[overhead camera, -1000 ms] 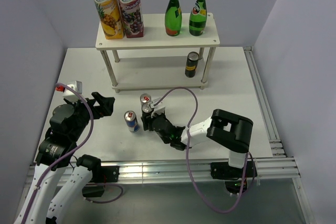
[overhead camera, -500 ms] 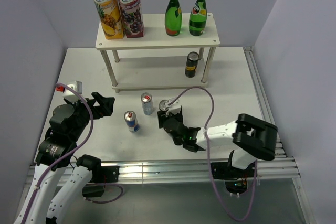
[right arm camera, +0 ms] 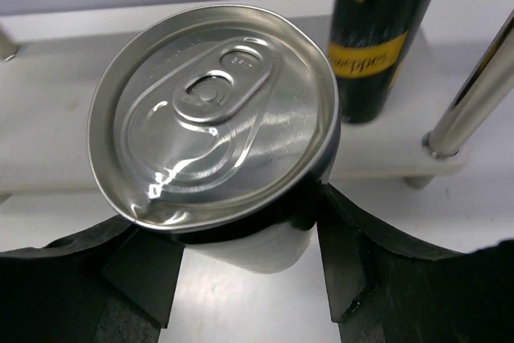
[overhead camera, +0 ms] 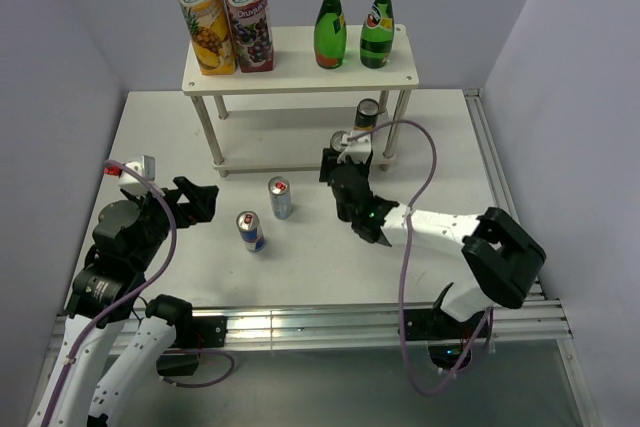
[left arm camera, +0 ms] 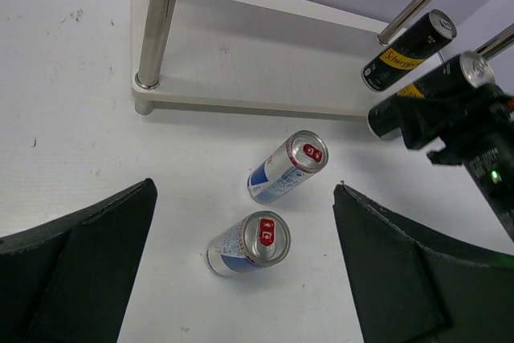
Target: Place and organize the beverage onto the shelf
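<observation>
My right gripper will next carry the second black can outward and release it on the lower board [overhead camera: 322, 134] in the empty spot beside the standing can.
The white shelf [overhead camera: 295, 59] stands at the back. On its lower board [left arm camera: 265, 70] a black-and-yellow can [overhead camera: 367, 122] stands at the right end. My right gripper [overhead camera: 341, 152] is shut on a second black can [right arm camera: 213, 118], held upright just in front of that board, left of the standing can [right arm camera: 381, 30]. The left wrist view shows the held can [left arm camera: 434, 90] too. Two silver-blue cans [overhead camera: 280, 197] [overhead camera: 249, 231] stand on the table. My left gripper [overhead camera: 195, 197] is open, and the nearer can [left arm camera: 249, 242] stands to the right of its fingers [left arm camera: 88, 263].
On the shelf's top board stand two juice cartons [overhead camera: 205, 12] [overhead camera: 248, 9] at the left and two green bottles [overhead camera: 330, 27] [overhead camera: 377, 25] at the right. Thin shelf legs [overhead camera: 397, 122] frame the lower tier. A metal rail [overhead camera: 500, 197] runs along the table's right edge.
My right gripper closed on the black can beside the silver-blue cans and carried it up and right to the shelf's lower tier. The left arm stayed still.
</observation>
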Controlling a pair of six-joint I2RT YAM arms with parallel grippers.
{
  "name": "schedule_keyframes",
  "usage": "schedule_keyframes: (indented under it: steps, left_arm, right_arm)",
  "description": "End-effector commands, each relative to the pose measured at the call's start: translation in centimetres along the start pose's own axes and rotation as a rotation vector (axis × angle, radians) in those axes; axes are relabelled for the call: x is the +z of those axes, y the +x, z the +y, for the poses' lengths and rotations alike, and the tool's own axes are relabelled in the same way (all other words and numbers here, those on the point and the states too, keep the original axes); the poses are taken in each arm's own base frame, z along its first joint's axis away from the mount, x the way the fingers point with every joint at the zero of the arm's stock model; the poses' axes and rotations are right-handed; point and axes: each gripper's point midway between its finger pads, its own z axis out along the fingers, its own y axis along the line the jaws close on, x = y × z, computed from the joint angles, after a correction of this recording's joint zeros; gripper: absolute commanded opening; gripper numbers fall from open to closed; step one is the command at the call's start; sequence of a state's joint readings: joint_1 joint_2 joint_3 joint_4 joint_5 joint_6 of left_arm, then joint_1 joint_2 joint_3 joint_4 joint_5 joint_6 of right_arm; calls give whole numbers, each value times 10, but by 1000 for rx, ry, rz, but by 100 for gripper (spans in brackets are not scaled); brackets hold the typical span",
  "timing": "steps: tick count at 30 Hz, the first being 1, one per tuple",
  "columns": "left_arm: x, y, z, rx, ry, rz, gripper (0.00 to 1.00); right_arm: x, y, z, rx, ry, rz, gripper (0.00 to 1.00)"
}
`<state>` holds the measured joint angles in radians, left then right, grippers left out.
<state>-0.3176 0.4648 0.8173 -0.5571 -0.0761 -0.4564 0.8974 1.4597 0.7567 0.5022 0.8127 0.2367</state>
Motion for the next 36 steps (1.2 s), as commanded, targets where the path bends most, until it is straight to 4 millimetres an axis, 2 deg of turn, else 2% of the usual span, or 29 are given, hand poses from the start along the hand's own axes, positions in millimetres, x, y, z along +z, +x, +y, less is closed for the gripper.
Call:
schedule_keyframes:
  steps: [1, 2, 4, 9, 10, 12, 16, 22, 27, 28, 29, 30, 31, 33, 36]
  left_arm:
    - [0, -7, -4, 17, 27, -35, 99]
    - [0, -7, -4, 17, 27, -35, 99]
    - [1, -7, -5, 19, 30, -31, 99]
    - [0, -7, -4, 17, 28, -35, 99]
    - [0, -7, -4, 17, 28, -35, 99]
    - [0, -7, -4, 18, 28, -35, 99]
    - [0, -6, -5, 19, 34, -32, 99]
    - [1, -5, -5, 19, 34, -26, 99]
    - [1, -5, -6, 20, 36, -25, 99]
    - [1, -5, -6, 20, 36, -26, 99]
    - [1, -5, -5, 19, 34, -26, 99]
    - [1, -5, -6, 20, 35, -24, 99]
    - [1, -5, -5, 20, 34, -24, 99]
    - [1, -5, -5, 20, 33, -26, 99]
    - [2, -5, -5, 20, 29, -25, 99]
  right_arm:
    - [33, -55, 15, 96, -21, -104, 0]
    - [43, -57, 9, 91, -4, -105, 0]
    - [60, -60, 17, 75, -12, -100, 0]
    - [97, -63, 22, 51, 13, -100, 0]
    - [106, -60, 26, 46, 22, -96, 0]
    - [116, -58, 22, 47, 44, -94, 0]
    - [142, -42, 15, 66, 102, -64, 0]
    - [159, -29, 3, 100, 161, -44, 0]
    - [160, -27, 2, 108, 164, -42, 0]
    - [160, -26, 2, 108, 161, -33, 3]
    - [160, -26, 2, 110, 157, -31, 16]
    - [158, -25, 3, 108, 146, -26, 34]
    - [157, -26, 4, 111, 139, -28, 63]
    - [154, -26, 3, 110, 130, -27, 88]
    - [147, -24, 5, 103, 108, -19, 100]
